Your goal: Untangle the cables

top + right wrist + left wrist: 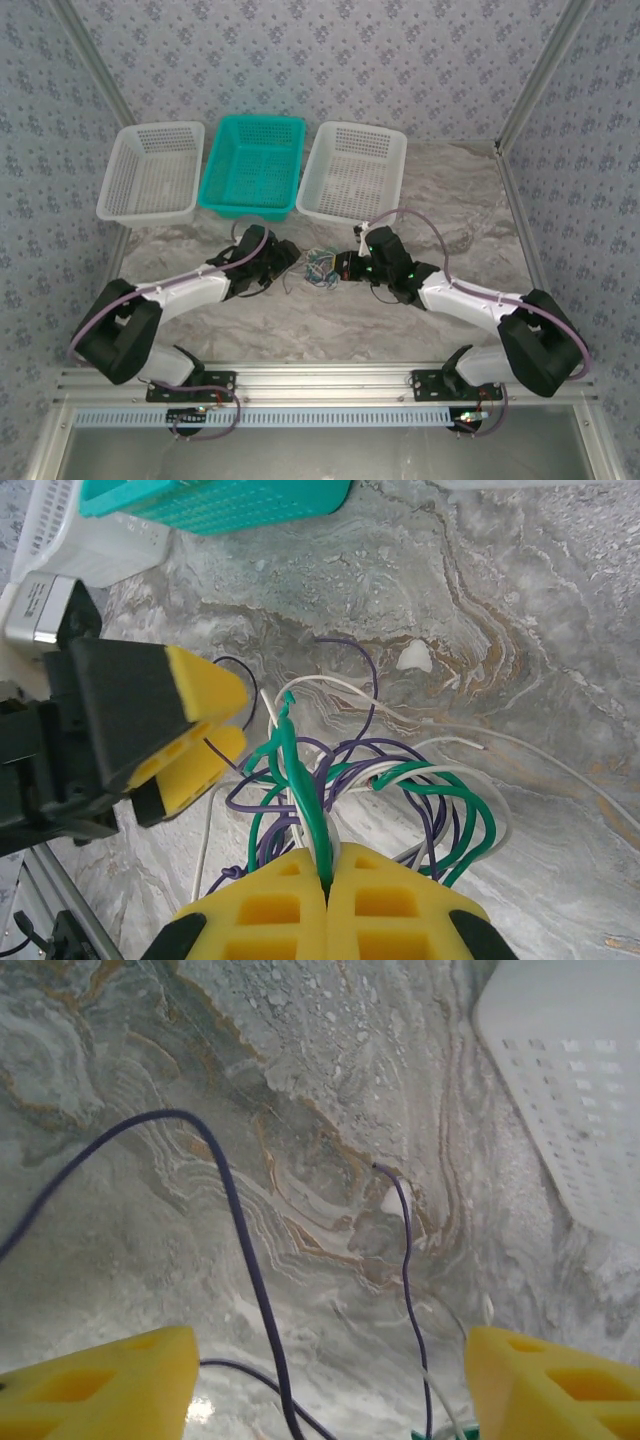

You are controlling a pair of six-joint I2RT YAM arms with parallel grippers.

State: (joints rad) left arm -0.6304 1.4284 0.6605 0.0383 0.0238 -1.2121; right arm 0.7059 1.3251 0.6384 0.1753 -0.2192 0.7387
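Observation:
The green cable should come away from the left gripper first, so that the bunched tangle comes apart. My right gripper should then release it on the open marble.
The cables form a small tangle of purple, green and white wires on the marble table, between the two grippers. My right gripper is shut on a green cable, with a white strand pinched alongside it, at the near side of the tangle. My left gripper is open. Two thin purple wires run up between its yellow fingers without touching them. In the right wrist view the left gripper sits just left of the tangle. From above, the left gripper and the right gripper flank the wires.
Three baskets stand in a row at the back: white, teal and white. The right white basket's edge lies close ahead of the right gripper. Patterned walls close in the table's sides and back.

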